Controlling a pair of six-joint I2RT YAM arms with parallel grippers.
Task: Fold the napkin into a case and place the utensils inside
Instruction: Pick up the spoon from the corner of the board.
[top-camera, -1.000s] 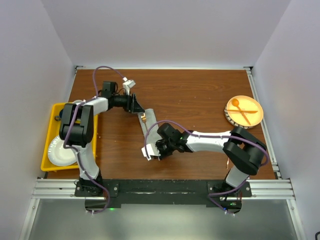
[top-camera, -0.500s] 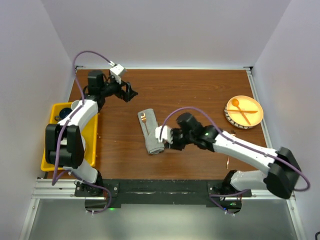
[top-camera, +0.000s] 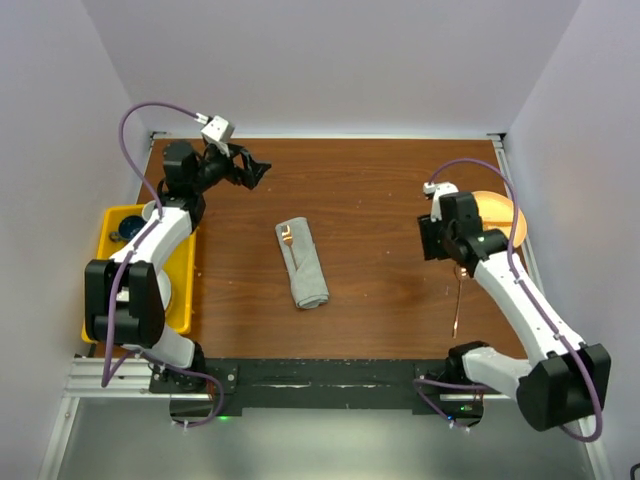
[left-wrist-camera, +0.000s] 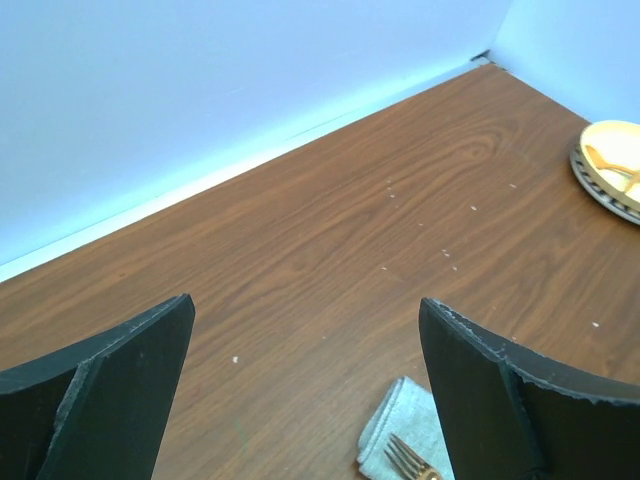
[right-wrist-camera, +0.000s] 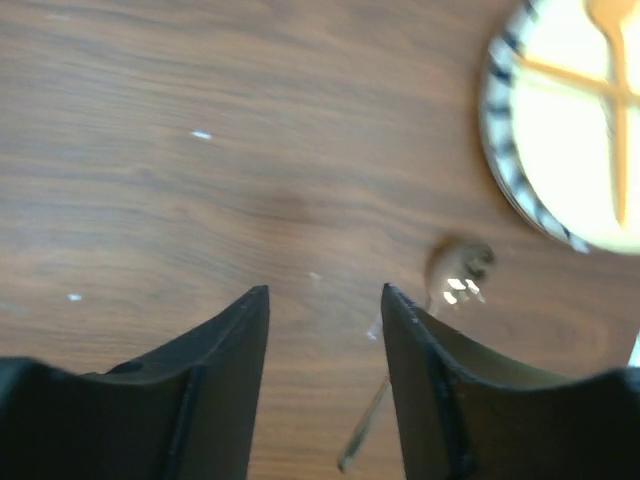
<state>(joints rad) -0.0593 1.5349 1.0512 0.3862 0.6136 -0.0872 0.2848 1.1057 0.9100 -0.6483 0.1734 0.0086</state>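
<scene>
My right gripper needs to turn and move toward the pale yellow plate, then go down to the silver spoon's bowl (top-camera: 461, 272).
The napkin lies folded as a narrow grey case (top-camera: 304, 266) at mid-table, and its far corner shows in the left wrist view (left-wrist-camera: 405, 430). Copper fork tines (top-camera: 288, 234) stick out of its far end (left-wrist-camera: 412, 461). A silver spoon (top-camera: 459, 298) lies on the bare wood at the right, with its blurred bowl (right-wrist-camera: 458, 268) just beside the right finger. My left gripper (top-camera: 256, 171) is open and empty, high near the far left corner (left-wrist-camera: 305, 390). My right gripper (top-camera: 438, 246) is open and empty above the table, just left of the spoon (right-wrist-camera: 325, 300).
A pale yellow plate (top-camera: 508, 232) with an orange spoon and fork sits at the far right, partly behind my right arm; its rim also shows in the right wrist view (right-wrist-camera: 503, 175) and the left wrist view (left-wrist-camera: 590, 170). A yellow bin (top-camera: 188, 285) stands at the left edge. White walls enclose the table.
My right arm has swung from the case's near end to the right, over the spoon. My left arm has drawn further back toward the far left corner. The case has not moved.
</scene>
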